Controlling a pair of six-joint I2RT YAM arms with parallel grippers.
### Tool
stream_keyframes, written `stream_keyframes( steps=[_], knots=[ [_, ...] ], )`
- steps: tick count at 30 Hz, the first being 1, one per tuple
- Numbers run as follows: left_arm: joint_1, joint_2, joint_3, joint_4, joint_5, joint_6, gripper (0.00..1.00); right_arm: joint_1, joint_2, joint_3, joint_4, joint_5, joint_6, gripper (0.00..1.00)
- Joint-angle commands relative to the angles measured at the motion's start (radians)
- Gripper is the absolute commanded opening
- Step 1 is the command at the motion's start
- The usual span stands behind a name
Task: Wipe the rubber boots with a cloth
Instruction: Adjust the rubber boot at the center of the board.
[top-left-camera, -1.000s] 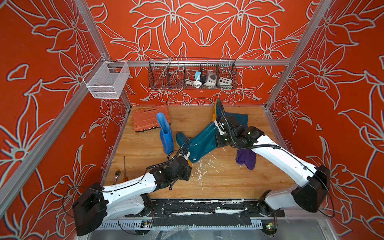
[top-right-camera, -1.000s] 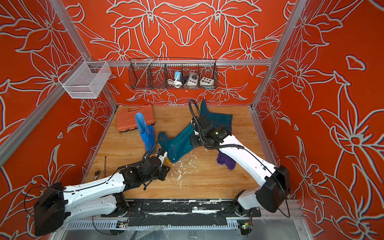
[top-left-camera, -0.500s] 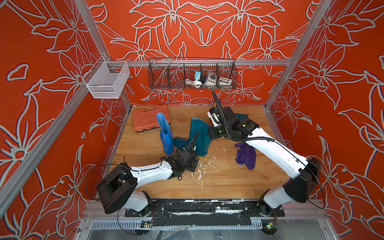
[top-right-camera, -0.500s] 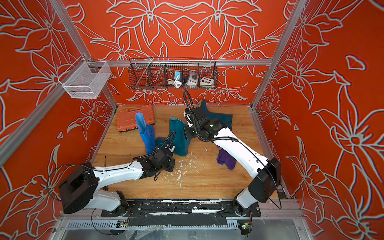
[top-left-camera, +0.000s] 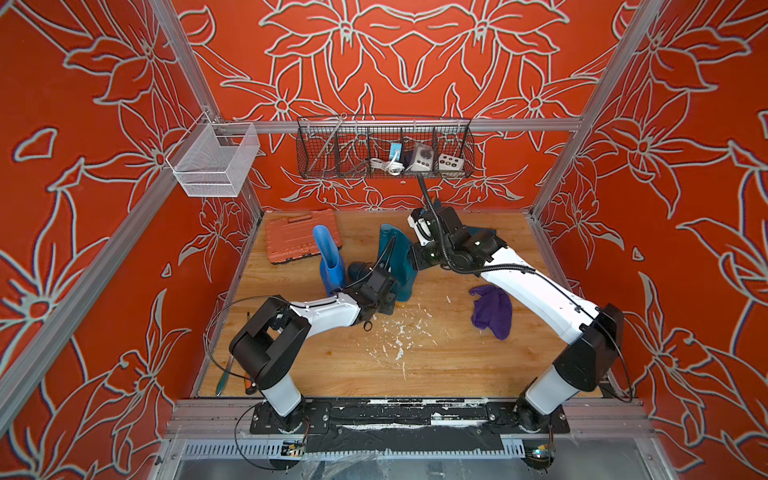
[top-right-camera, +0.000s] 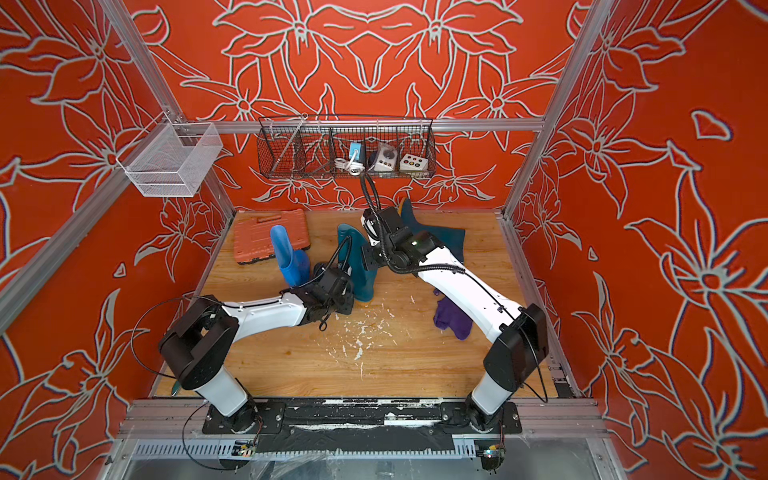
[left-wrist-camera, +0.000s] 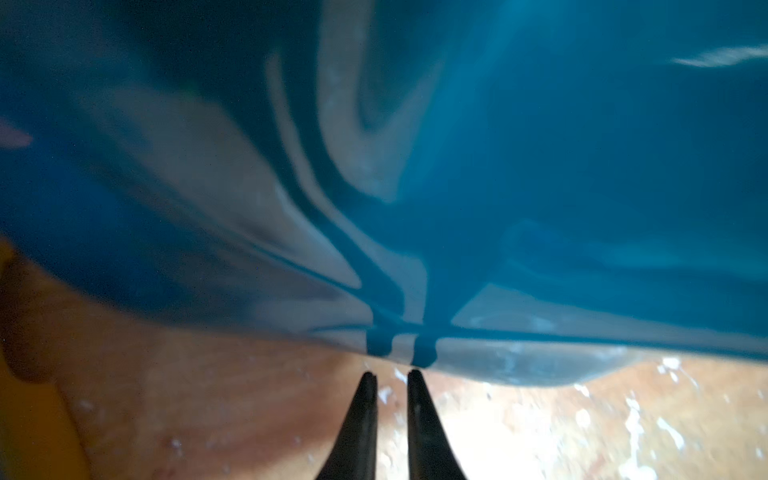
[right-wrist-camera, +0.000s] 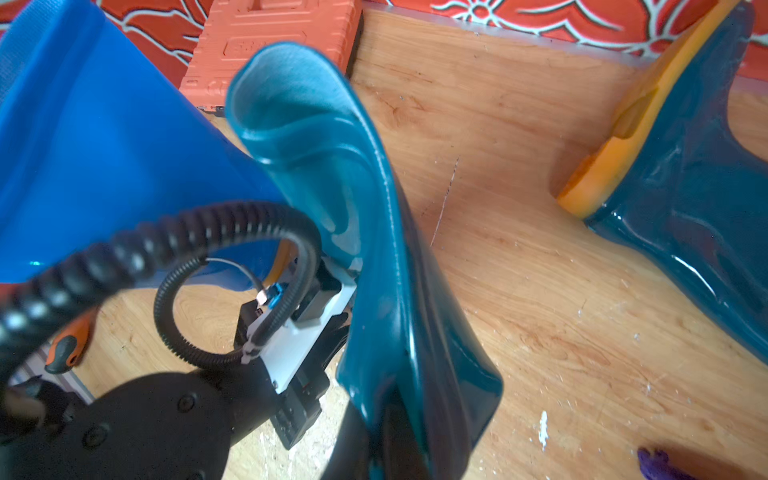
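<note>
The teal boot stands upright on the tabletop beside the blue boot (top-left-camera: 328, 262), so my right gripper will next ease the teal boot's top edge (top-left-camera: 409, 244) slightly outward and open to let it go.
A bright blue rubber boot (top-left-camera: 328, 262) stands upright on the wooden table. Beside it stands a dark teal boot (top-left-camera: 395, 259); my right gripper (right-wrist-camera: 386, 436) is shut on the top edge of its shaft (right-wrist-camera: 353, 208). A second teal boot (top-right-camera: 440, 237) lies at the back right, partly hidden behind the right arm. My left gripper (left-wrist-camera: 390, 376) is low at the held boot's foot (left-wrist-camera: 498, 166), its fingers a narrow gap apart with nothing between them. The purple cloth (top-left-camera: 492, 309) lies crumpled beside the right forearm, untouched.
An orange tool case (top-left-camera: 297, 241) lies flat at the back left. A black wire basket (top-left-camera: 384, 151) and a white mesh basket (top-left-camera: 212, 162) hang on the walls. White scraps (top-left-camera: 399, 332) litter the table's middle. Hand tools (top-left-camera: 222, 374) lie at the front left edge.
The right gripper has swung the teal boot from a slant to upright next to the blue boot. The left arm has reached in to the boot's foot, its jaws narrowing.
</note>
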Motion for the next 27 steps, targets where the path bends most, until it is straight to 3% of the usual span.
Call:
stream_keyframes(
  steps=[1,11,16,22,27],
  knots=[
    [0.011,0.038,0.048,-0.002,-0.002,0.034,0.14,-0.001,0.035,0.053,0.054,-0.029,-0.027,0.00],
    [0.044,0.072,0.097,-0.036,-0.030,0.037,0.15,-0.014,0.130,0.130,0.079,-0.051,-0.046,0.00],
    [0.042,-0.014,0.037,-0.041,-0.018,0.018,0.26,-0.013,0.097,0.106,0.068,-0.050,-0.059,0.04],
    [0.038,-0.175,-0.066,-0.032,0.009,0.006,0.32,-0.015,0.029,0.075,0.046,-0.005,-0.092,0.33],
    [0.033,-0.266,-0.118,-0.035,0.032,-0.001,0.32,-0.016,-0.015,0.084,0.012,0.008,-0.103,0.49]
  ],
)
